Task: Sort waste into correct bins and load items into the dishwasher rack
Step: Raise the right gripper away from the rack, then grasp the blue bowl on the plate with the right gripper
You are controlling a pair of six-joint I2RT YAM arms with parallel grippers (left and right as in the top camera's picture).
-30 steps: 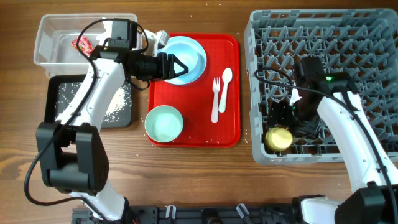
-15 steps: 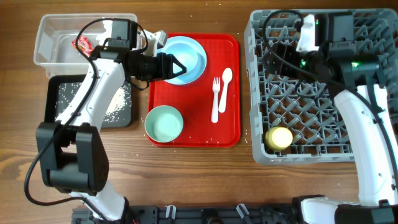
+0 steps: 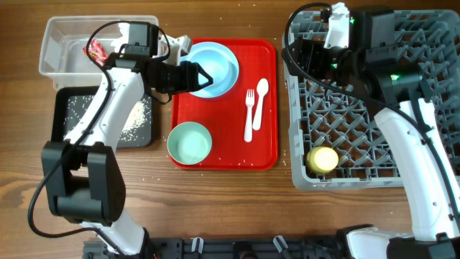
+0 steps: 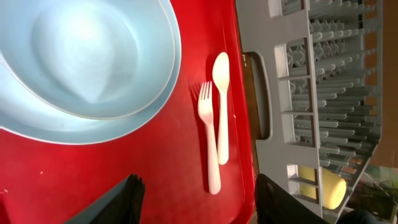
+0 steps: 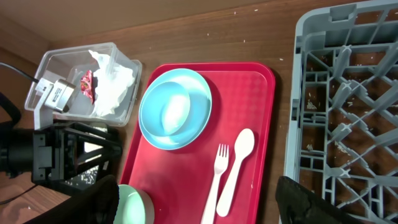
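Note:
I should move my right gripper across the tray next and down to the bowl's rim on the rack side, because the pale blue bowl (image 3: pixel 212 61) is in the plate (image 3: pixel 228 75), away from the rack.
A pale blue plate (image 3: pixel 228 75) with a pale blue bowl (image 3: pixel 212 61) in it sits at the back of the flat red tray (image 3: pixel 230 155). My left gripper (image 3: pixel 210 76) is open and empty at the plate's left edge; in the left wrist view (image 4: pixel 199 202) it hovers over the tray near the fork (image 4: pixel 209 143) and spoon (image 4: pixel 221 106). A second bowl (image 3: pixel 189 142) is at the tray's front left. The yellow cup (image 3: pixel 323 158) lies in the grey rack (image 3: pixel 424 108). My right gripper (image 5: pixel 199 205) is open and empty, raised over the rack's back left corner (image 3: pixel 309 54).
The clear tub (image 3: pixel 57 32) at the back left holds a white napkin (image 5: pixel 112 81) and a red wrapper (image 3: pixel 94 50). The black tray (image 3: pixel 68 108) in front of it holds white grains. Crumbs are scattered on the wooden table.
My right arm has lifted from beside the yellow cup at the rack's front left and swung to the rack's back left. The cup stays in the rack. The left arm has not moved.

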